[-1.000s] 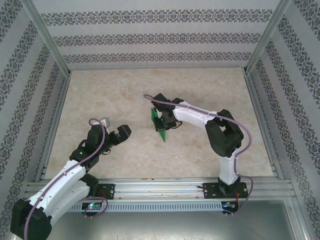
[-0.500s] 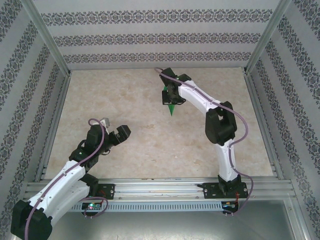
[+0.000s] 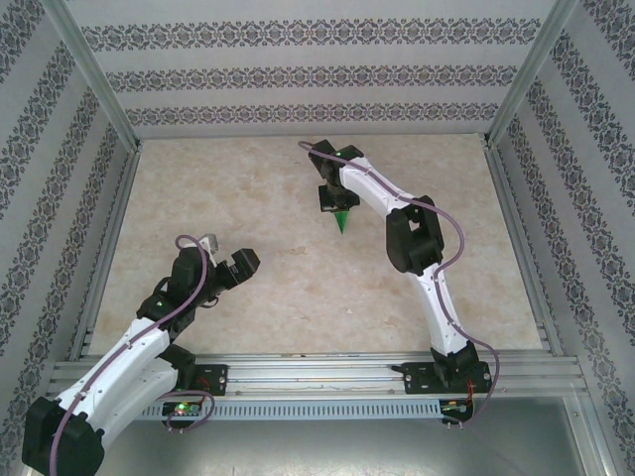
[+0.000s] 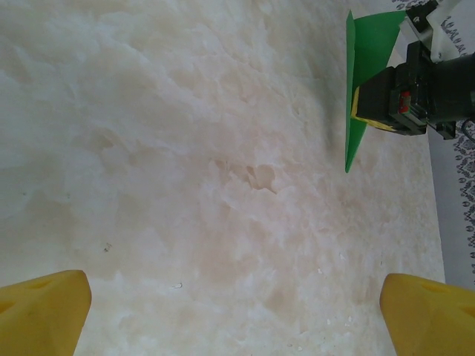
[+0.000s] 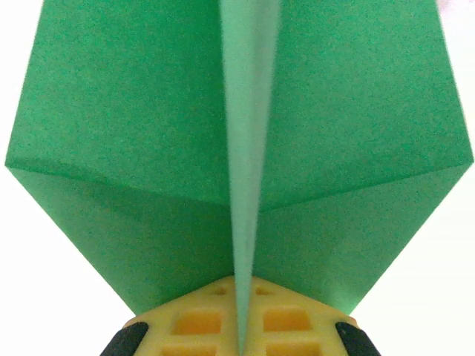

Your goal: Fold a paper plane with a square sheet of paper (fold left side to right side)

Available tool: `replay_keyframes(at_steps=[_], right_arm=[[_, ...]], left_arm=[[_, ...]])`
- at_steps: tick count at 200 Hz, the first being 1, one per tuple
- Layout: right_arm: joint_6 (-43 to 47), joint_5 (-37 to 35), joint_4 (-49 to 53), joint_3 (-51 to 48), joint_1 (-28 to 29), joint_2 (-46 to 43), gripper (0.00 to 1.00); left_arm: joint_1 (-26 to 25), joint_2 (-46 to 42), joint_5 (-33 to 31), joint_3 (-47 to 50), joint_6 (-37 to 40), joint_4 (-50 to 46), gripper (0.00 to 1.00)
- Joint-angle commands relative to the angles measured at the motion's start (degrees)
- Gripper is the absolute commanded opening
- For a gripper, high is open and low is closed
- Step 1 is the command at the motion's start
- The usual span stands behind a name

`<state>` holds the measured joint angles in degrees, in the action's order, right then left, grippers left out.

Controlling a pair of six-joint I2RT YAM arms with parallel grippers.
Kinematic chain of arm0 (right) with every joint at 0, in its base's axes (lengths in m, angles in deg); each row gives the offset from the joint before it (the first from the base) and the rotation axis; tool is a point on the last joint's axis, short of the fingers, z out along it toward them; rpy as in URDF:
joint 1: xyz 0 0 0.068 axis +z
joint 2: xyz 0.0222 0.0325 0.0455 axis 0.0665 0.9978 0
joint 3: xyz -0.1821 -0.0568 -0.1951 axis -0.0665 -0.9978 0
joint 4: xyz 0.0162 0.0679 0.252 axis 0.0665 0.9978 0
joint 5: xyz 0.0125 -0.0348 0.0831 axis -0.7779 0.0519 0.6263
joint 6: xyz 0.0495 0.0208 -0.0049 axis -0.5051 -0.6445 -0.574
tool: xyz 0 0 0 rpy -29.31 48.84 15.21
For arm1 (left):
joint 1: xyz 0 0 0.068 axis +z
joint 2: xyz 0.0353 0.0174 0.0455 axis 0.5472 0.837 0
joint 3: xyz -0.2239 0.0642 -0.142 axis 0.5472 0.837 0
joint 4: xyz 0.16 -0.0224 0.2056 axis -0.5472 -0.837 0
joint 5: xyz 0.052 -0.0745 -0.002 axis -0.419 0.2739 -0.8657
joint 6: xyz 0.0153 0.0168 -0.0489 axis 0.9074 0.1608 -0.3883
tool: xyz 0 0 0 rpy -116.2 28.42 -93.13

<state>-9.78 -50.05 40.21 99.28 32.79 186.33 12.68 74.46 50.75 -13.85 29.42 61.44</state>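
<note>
The dart is already folded, so the right gripper should next lower the paper plane (image 3: 341, 220) straight down onto the far middle of the tabletop to release the plane's centre fold.
The square sheet of paper is folded into a bright green paper plane (image 3: 341, 220), a pointed dart with a centre crease. It hangs over the far middle of the table with its point toward the near side. My right gripper (image 3: 332, 198) is shut on it. In the right wrist view the yellow pads (image 5: 197, 322) pinch the plane's centre fold (image 5: 249, 148), and its wings spread to both sides. The left wrist view shows the paper plane (image 4: 364, 81) on edge in the right gripper (image 4: 386, 104). My left gripper (image 3: 226, 254) stands open over the near left, its yellow fingertips (image 4: 44, 311) wide apart and nothing between them.
The marble-look tabletop (image 3: 248, 198) is bounded by an aluminium frame (image 3: 109, 248) and patterned walls. The right arm (image 3: 412, 243) stretches from its near-edge base across the right middle of the table.
The right arm has reached from the table's centre toward the far side, carrying the plane with it, and the plane's point has stayed toward me. The left arm has stayed still.
</note>
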Motion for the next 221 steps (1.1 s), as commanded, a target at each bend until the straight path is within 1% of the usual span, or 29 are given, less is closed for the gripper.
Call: replay_keyframes(at_steps=[1,39,68,120,172,221], right_arm=[[-1.7,0.5,1.4,1.6,-0.7,2.2,0.01],[-3.8,0.9,-2.0,-1.3,-0.9,2.2,0.01],[-4.1,0.8,-3.4,-2.9,-1.1,2.0,0.01],[-4.2,2.6,-6.4,-6.7,-1.6,1.8,0.02],[-3.8,4.4,-7.8,-8.4,-1.8,1.4,0.15],[-3.5,4.6,-8.4,-9.2,-1.8,0.5,0.31]], left_arm=[[0.8,0.2,0.0,-0.4,0.8,-2.4,1.00],[0.9,0.7,-0.3,-1.0,1.0,-3.7,1.00],[0.9,1.1,-0.2,-1.2,0.9,-3.8,1.00],[0.9,1.3,-0.3,-1.9,1.1,-5.2,1.00],[1.0,1.3,-0.4,-2.1,1.2,-6.0,1.00],[0.8,1.3,-0.3,-2.2,1.2,-6.2,1.00]])
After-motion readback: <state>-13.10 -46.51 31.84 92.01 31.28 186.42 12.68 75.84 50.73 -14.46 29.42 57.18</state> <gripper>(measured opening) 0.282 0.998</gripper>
